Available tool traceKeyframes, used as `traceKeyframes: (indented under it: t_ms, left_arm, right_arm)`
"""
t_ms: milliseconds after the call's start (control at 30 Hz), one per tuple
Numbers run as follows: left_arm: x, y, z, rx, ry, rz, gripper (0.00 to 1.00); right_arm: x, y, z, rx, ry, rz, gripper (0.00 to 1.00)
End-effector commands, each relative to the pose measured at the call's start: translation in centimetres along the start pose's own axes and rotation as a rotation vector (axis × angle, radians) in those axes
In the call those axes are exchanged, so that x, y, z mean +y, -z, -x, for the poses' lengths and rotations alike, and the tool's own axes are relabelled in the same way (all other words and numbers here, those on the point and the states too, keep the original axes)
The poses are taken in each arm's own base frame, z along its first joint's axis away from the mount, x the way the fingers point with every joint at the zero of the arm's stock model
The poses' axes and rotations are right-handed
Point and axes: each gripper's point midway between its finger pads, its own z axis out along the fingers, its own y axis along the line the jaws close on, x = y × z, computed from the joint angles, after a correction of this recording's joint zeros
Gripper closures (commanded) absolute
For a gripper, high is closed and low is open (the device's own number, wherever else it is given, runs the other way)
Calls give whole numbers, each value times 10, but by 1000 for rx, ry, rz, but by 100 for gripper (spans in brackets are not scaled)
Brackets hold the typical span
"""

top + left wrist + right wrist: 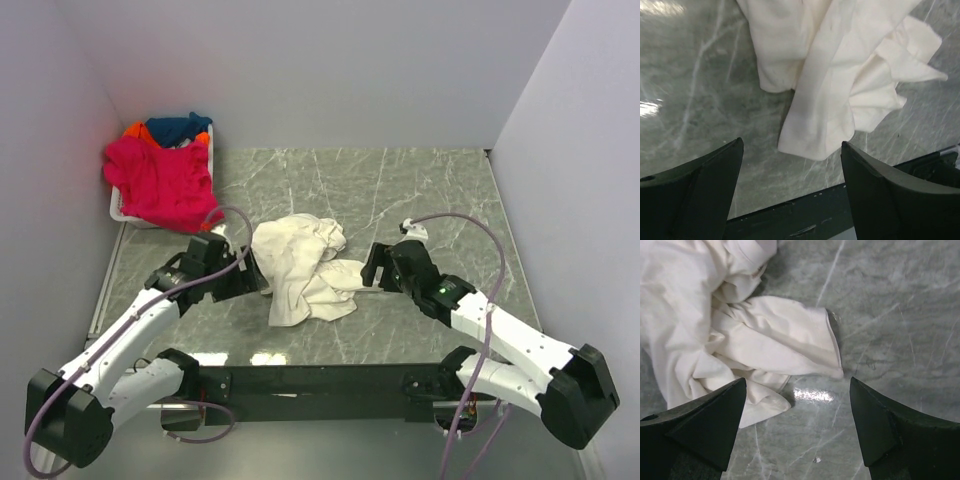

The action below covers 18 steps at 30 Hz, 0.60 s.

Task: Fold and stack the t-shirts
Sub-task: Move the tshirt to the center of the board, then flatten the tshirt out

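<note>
The cream t-shirt's near corner [273, 320] [785, 145] below sticks out from the heap. My left gripper needs to move down and back toward my base next, onto that corner.
A cream t-shirt [300, 265] lies crumpled in a heap on the marble table between my two arms. It fills the top of the left wrist view [840, 65] and the upper left of the right wrist view [730, 325]. My left gripper [252, 268] is open and empty at the heap's left edge. My right gripper [368, 270] is open and empty at the heap's right edge. A magenta t-shirt [160, 185] hangs over the basket's front, with a dark blue t-shirt [178, 127] and an orange t-shirt [133, 131] behind it.
A white plastic basket [118, 212] stands at the table's back left corner against the left wall. White walls close in the table at the left, back and right. A black rail [320, 380] runs along the near edge.
</note>
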Motion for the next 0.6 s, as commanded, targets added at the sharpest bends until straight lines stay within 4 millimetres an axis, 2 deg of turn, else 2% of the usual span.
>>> traceKeyframes:
  t_ms: [0, 267, 400, 567]
  left_arm:
    - [-13, -4, -13, 31, 50, -40, 15]
    - [-3, -20, -46, 128, 93, 7, 18]
    - [5, -29, -57, 159, 92, 49, 25]
    - [8, -39, -63, 184, 80, 80, 34]
  right_arm:
    - [0, -8, -6, 0, -76, -11, 10]
    - [-17, -21, -20, 33, -103, -91, 8]
    - [-22, -26, -26, 54, -125, -95, 8]
    - [-20, -29, -23, 53, -133, -80, 8]
